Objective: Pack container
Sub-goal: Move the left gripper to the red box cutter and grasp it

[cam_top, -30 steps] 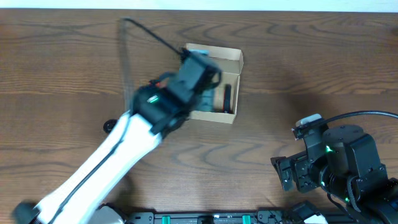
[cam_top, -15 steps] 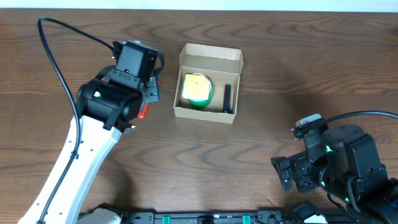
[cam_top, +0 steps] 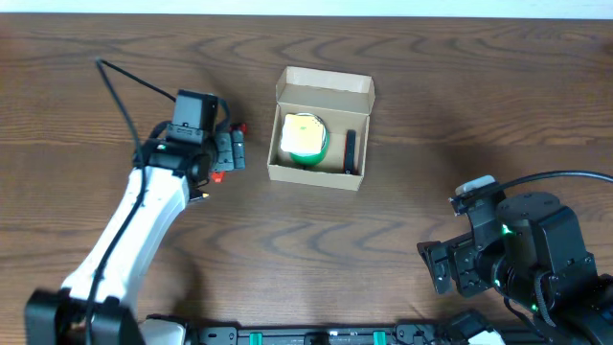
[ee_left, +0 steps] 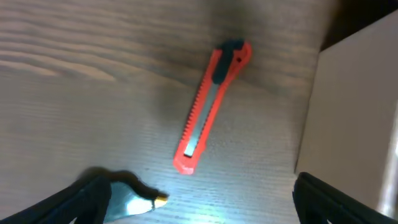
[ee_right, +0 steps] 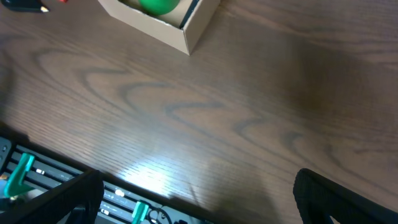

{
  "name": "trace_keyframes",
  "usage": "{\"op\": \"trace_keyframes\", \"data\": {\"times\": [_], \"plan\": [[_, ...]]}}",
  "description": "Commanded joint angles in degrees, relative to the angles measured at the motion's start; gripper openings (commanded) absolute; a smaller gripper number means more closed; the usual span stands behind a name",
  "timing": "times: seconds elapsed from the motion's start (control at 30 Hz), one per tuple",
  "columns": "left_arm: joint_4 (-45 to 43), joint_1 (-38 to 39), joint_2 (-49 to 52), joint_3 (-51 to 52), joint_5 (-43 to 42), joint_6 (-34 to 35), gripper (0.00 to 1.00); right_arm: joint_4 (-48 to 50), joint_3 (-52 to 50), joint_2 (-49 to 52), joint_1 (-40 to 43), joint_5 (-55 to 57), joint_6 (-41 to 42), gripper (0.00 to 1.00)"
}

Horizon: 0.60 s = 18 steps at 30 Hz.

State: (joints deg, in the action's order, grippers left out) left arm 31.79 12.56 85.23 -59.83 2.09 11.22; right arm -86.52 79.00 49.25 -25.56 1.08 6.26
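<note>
My left gripper should next go down to the red utility knife's slotted body (ee_left: 209,105), just short of its black slider.
The container (cam_top: 322,90), a tan cardboard box with its flap lid open, stands on the table. Inside lie a green and yellow tape roll (cam_top: 304,139) and a slim black item (cam_top: 350,151). My left gripper (cam_top: 228,151) hovers just left of the box, open and holding nothing. Below it on the wood lies a red utility knife (ee_left: 208,109), between and ahead of the left gripper's (ee_left: 214,205) fingers; only red ends of the knife (cam_top: 219,174) show from overhead. The box wall (ee_left: 354,112) is close on the right. My right gripper (cam_top: 442,266) is open and empty near the front right.
In the right wrist view the container's corner (ee_right: 193,31) and the green roll (ee_right: 158,5) sit far ahead of the right gripper (ee_right: 205,205). A dark equipment rail (cam_top: 316,335) runs along the table's front edge.
The left arm has pulled back from over the container to its left side and its jaws have opened wide. The tape roll now lies in the box. The right arm has not moved.
</note>
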Motion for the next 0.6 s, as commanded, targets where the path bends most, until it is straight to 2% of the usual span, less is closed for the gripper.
{"op": "trace_keyframes", "data": {"times": [0.0, 0.1, 0.27, 0.57], "plan": [[-2.1, -0.2, 4.9, 0.7, -1.8, -4.9, 0.95, -0.1, 0.0, 0.0, 0.4, 0.5, -0.8, 0.99], [-4.2, -0.3, 8.8, 0.7, -1.7, -7.5, 0.93, -0.1, 0.0, 0.0, 0.4, 0.5, -0.8, 0.99], [-7.5, -1.4, 13.1, 0.7, -2.2, -7.9, 0.91, -0.1, 0.1, 0.0, 0.4, 0.5, -0.8, 0.99], [-12.7, -5.8, 18.3, 0.7, -9.7, -10.0, 0.90, -0.1, 0.0, 0.0, 0.4, 0.5, -0.8, 0.99]]}}
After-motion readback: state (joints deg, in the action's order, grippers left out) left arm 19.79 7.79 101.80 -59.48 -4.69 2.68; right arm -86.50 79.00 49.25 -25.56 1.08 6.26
